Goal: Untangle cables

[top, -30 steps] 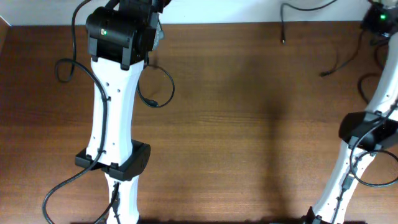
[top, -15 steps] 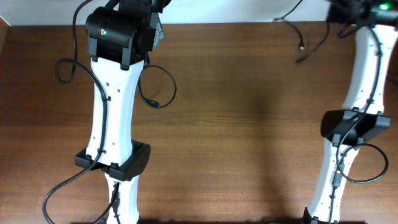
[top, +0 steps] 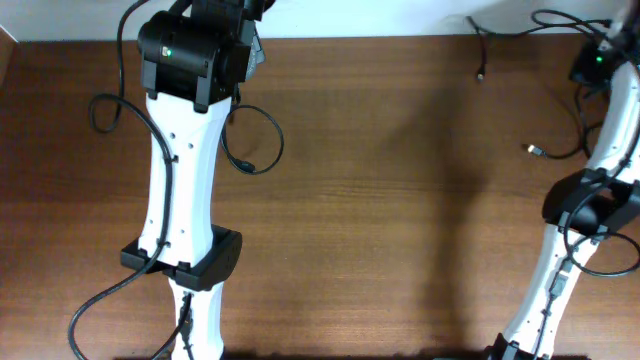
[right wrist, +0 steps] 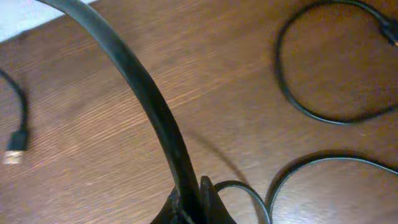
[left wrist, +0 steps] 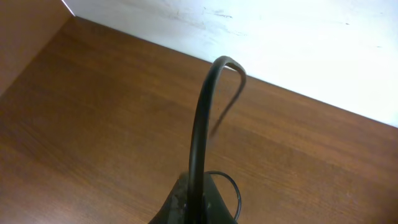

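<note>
Bare tabletop between the arms lies below my left gripper, to its right in the overhead view. I should next carry the cable across and down to release it there.
Both grippers hold thin black cables. My left gripper (left wrist: 196, 202) is shut on a cable (left wrist: 202, 118) that rises from the jaws and bends over near the white wall. In the overhead view this cable hangs in a loop (top: 262, 150) beside the left arm. My right gripper (right wrist: 194, 205) is shut on another cable (right wrist: 140, 87) that arcs up to the left. More cable loops (right wrist: 311, 106) lie on the table to its right, and a plug (right wrist: 15, 148) lies at the left. The overhead view shows two loose plug ends (top: 482, 74) (top: 533, 150) at the top right.
The brown wooden table (top: 400, 220) ends at a white wall (left wrist: 280, 43) at the back. The left arm (top: 185, 180) and right arm (top: 580, 210) stand over the table with their own thicker black wires (top: 100, 300).
The right arm moved down toward the table. Its cable moved along, and one loose plug end now lies further right and nearer. The left arm has barely moved.
</note>
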